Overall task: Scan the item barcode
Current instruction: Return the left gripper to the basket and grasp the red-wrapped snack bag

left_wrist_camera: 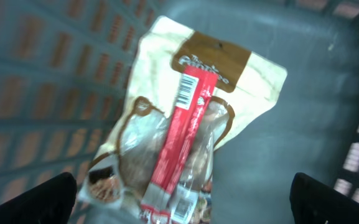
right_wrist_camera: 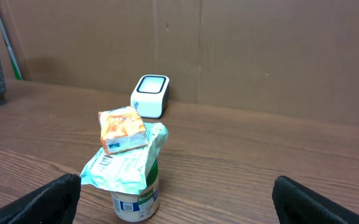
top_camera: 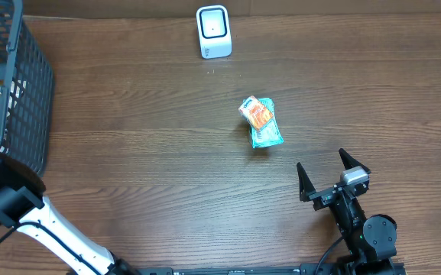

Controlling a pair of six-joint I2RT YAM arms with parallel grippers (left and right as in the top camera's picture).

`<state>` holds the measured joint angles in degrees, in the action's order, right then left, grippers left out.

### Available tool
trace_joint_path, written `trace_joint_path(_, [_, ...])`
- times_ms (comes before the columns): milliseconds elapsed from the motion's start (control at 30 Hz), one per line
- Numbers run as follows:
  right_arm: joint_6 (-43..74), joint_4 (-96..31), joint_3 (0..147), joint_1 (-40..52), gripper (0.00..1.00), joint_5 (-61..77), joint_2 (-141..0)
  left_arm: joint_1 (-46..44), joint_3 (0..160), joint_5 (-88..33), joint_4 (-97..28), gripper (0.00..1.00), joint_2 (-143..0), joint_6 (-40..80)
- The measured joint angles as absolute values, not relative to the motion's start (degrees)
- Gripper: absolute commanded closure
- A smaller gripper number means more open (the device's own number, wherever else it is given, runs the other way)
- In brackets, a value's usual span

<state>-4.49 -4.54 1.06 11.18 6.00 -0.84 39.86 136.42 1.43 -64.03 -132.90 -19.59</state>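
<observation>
The red packet lies uncovered on top of the cream pouch, so I will next lower my left gripper deeper into the basket and close it across the red packet's middle.
In the left wrist view my left gripper stands open inside the dark basket, over a cream snack pouch with a red stick packet lying on it. Its fingers touch neither. On the table a small white jar carries a teal pouch and an orange packet; from overhead they form one pile. My right gripper is open, low over the table to the right of and nearer than that pile, holding nothing. The white scanner stands at the far edge.
The plastic basket fills the far left corner, with red packaging visible through its open top. A cardboard wall backs the table behind the scanner. Bare wooden table lies between basket and pile.
</observation>
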Motion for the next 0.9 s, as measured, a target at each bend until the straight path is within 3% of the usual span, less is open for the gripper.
trace_joint_path(633, [-4.49,-4.54,1.06,11.18,0.0,6.0,-0.84,39.92,136.99,0.25,-58.65,0.0,-147.17,-26.2])
trace_joint_path(700, [-4.51,-4.54,1.06,11.18,0.0,6.0,-0.84,40.12,136.99,-0.03,-58.65,0.1,-147.44,-26.17])
trace_joint_path(833, [-4.49,-4.51,1.06,11.18,0.0,5.98,-0.84,40.27,137.05,-0.54,-58.96,0.5,-147.57,-26.57])
trace_joint_path(900, [-4.54,-4.51,1.06,11.18,0.0,5.98,-0.84,40.27,137.03,-0.62,-59.2,0.6,-147.65,-27.11])
